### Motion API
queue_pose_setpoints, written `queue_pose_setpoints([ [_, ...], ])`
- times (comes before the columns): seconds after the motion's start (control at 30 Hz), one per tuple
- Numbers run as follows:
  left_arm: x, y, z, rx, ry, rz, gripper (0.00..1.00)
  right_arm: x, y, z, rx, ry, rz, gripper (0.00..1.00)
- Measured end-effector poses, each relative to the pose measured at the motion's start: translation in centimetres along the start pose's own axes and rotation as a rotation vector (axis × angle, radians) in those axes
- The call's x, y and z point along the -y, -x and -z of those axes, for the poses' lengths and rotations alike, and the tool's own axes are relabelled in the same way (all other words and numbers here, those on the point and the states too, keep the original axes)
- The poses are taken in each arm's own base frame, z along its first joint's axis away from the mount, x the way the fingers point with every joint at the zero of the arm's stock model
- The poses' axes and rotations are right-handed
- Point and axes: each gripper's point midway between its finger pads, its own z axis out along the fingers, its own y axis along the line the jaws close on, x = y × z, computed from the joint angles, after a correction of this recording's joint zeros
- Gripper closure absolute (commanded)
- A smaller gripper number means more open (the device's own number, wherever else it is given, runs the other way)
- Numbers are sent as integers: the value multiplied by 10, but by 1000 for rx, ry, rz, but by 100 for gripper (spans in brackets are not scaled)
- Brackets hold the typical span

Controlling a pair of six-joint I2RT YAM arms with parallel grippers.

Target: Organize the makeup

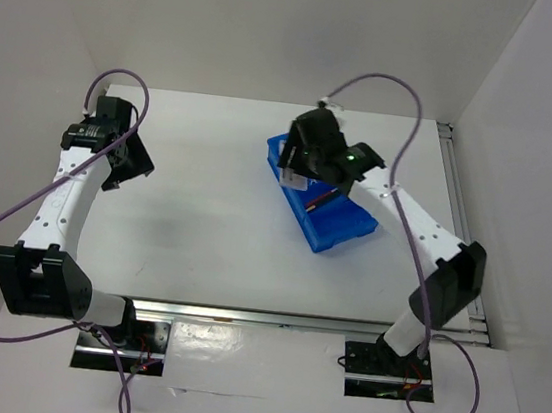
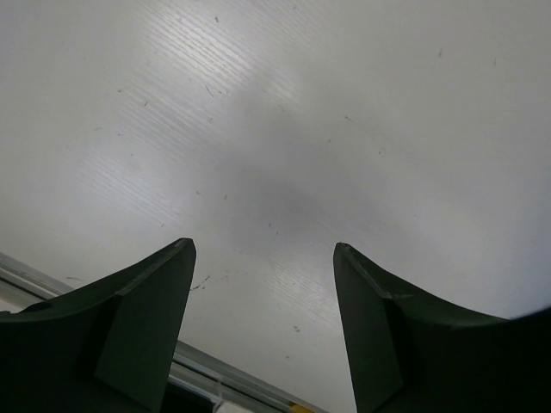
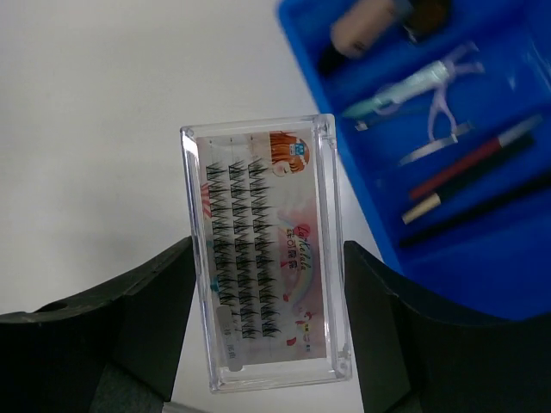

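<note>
The right gripper moves back over the tray's near section [image 1: 340,224] [image 3: 482,267] next, turning the flat clear packet, then lowers and releases it inside, as the section lies empty.
My right gripper [image 3: 269,245] is shut on the white red-printed flat packet [image 3: 263,249], a clear lash case, and holds it just off the near-left edge of the blue tray [image 3: 482,275]. In the tray lie the tan bottle with black cap [image 3: 366,26], a pale slim tube [image 3: 396,90], the lilac looped piece [image 3: 448,82] and thin dark pencils [image 3: 469,159]. In the top view the right gripper [image 1: 296,164] is over the tray's [image 1: 339,229] left end. My left gripper [image 1: 125,163] is open and empty over bare table [image 2: 263,249].
White walls enclose the table at the back, left and right. A metal rail [image 1: 282,318] runs along the near edge by the arm bases and also shows in the left wrist view [image 2: 224,379]. The right arm's cable [image 1: 418,113] loops above the tray.
</note>
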Motion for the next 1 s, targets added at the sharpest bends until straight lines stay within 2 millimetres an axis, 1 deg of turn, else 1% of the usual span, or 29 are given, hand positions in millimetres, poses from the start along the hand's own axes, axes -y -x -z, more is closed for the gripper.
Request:
queue_pose_setpoints([
  [0.07,2,-1,0,-7,-11,0,21,33,-6,14,-17,-71,-185,42],
  [0.1,3,-2,0,-10,-15,0,21,48,-14,20,-31,-106,-264,41],
  [0.13,3,-2,0,-13,-20,0,21,63,-27,27,-52,-145,-338,41],
  [0.17,4,-3,1,-16,-25,0,21,72,-39,33,-68,-173,-399,41],
  [0.27,6,-4,2,-21,-38,1,21,87,-71,49,-94,-210,-576,41],
  [0.33,6,-5,3,-21,-43,1,21,95,-82,59,-78,-222,-681,43],
  [0.4,6,-6,4,-19,-46,2,21,104,-85,68,-46,-229,-754,43],
  [0.47,5,-8,5,-21,-51,2,21,115,-79,72,8,-229,-815,43],
  [0.57,6,-8,6,-22,-57,3,21,133,-63,67,78,-245,-876,43],
  [0.63,7,-8,6,-23,-62,3,21,143,-53,56,113,-260,-902,43],
  [0.67,7,-9,6,-24,-64,3,21,146,-51,50,119,-269,-906,43],
  [0.7,6,-10,6,-27,-63,2,21,149,-52,44,120,-282,-912,43],
  [0.77,6,-12,5,-30,-65,2,21,154,-58,30,103,-320,-919,43],
  [0.87,7,-11,5,-30,-68,2,21,161,-71,15,80,-379,-923,43],
  [1.0,7,-11,6,-29,-69,2,21,171,-78,5,83,-455,-961,43],
])
